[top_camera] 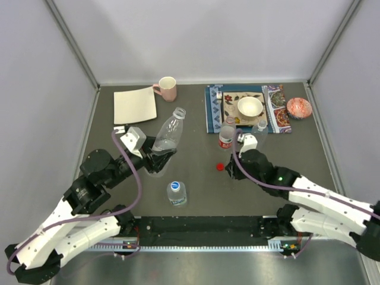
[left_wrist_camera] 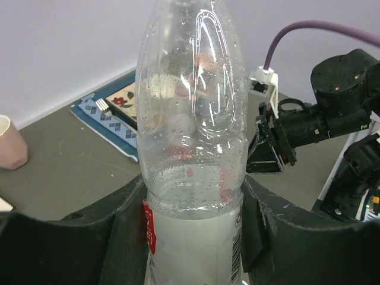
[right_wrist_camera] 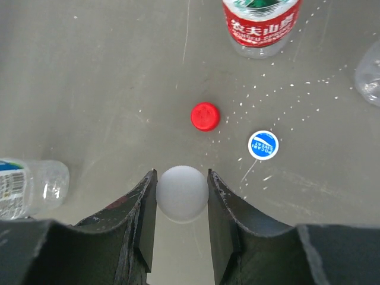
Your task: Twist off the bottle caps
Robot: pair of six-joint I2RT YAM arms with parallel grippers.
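I will next carry the whitish-grey cap with my right gripper to the left in the top view, past the red cap (top_camera: 220,167), and down to empty table.
My left gripper (top_camera: 159,155) (left_wrist_camera: 193,205) is shut on a clear ribbed bottle (top_camera: 168,135) (left_wrist_camera: 193,113), gripping it at its white label. The bottle tilts up and away, and its mouth (top_camera: 178,111) is bare. My right gripper (top_camera: 231,171) (right_wrist_camera: 181,189) is shut on a whitish-grey cap (right_wrist_camera: 181,195), held just above the table. A red cap (top_camera: 220,167) (right_wrist_camera: 205,116) and a blue cap (right_wrist_camera: 263,145) lie loose on the table just beyond it. A red-labelled bottle (top_camera: 227,135) (right_wrist_camera: 261,24) stands farther back. Another bottle (top_camera: 176,193) with a blue cap stands near the front.
A clear bottle (top_camera: 260,127) stands at the patterned mat's (top_camera: 214,113) near edge; the mat also carries a white bowl (top_camera: 250,107). A red patterned bowl (top_camera: 298,108) sits at the back right. A pink mug (top_camera: 167,88) and a beige square plate (top_camera: 135,104) are at the back left.
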